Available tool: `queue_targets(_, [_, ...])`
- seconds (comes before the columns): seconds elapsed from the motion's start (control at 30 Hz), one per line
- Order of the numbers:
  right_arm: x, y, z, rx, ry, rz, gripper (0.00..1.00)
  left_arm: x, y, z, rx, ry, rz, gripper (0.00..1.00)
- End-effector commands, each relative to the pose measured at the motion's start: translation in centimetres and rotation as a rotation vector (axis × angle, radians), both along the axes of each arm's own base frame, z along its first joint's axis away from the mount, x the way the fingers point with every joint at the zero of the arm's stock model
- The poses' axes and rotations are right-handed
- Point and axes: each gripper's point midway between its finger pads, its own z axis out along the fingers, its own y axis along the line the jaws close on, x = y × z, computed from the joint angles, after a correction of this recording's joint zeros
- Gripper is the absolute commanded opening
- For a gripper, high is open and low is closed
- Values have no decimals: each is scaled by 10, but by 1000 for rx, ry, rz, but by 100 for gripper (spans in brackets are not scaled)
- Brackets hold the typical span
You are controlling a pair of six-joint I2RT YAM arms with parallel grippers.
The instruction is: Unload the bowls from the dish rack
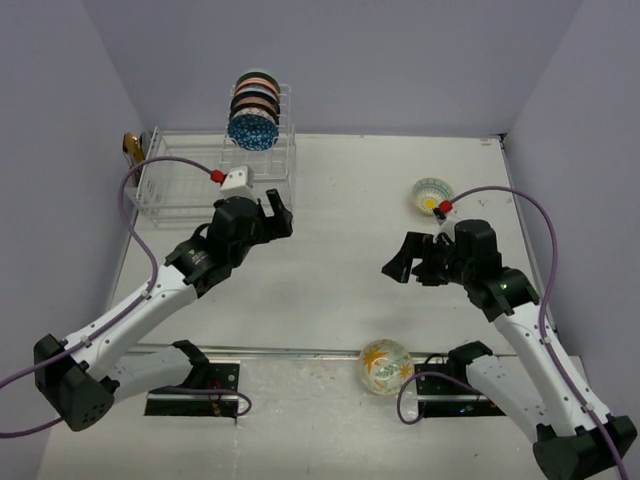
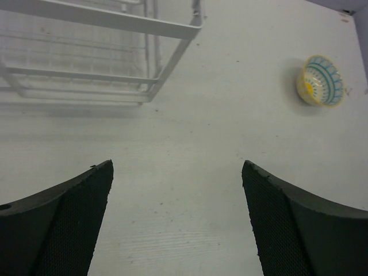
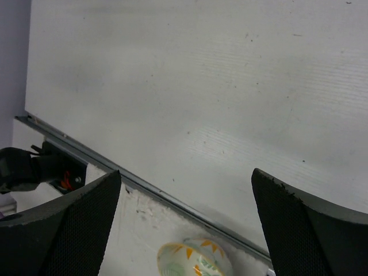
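I will move my right gripper back and down next, onto the rim of the orange and green bowl by the black plate. The bowl's rim is below and back of my right gripper.
The white wire dish rack stands at the far left, its tall slotted tower holding several bowls on edge, a blue patterned bowl in front. My left gripper hovers just right of the low basket, open and empty. In the left wrist view the rack's corner lies ahead of the open gripper, with a yellow and teal bowl far right on the table. My right gripper is open and empty over the table's middle right. An orange and green bowl sits below the right gripper.
The yellow and teal bowl rests at the right, behind my right arm. The orange and green bowl sits at the near edge past a metal strip. A small golden-brown object is at the rack's left end.
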Motion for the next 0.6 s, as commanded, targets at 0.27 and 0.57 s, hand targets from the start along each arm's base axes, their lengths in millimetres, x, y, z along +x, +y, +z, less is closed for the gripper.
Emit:
queue_targets(0.27, [-32,-25,-16,-177,65,-40,83,-28,92,32,206,-30,151,100])
queue_targets(0.57, [-69,-24,-46,-298,233,-79,76,-43,109,23,234,-79,143,100])
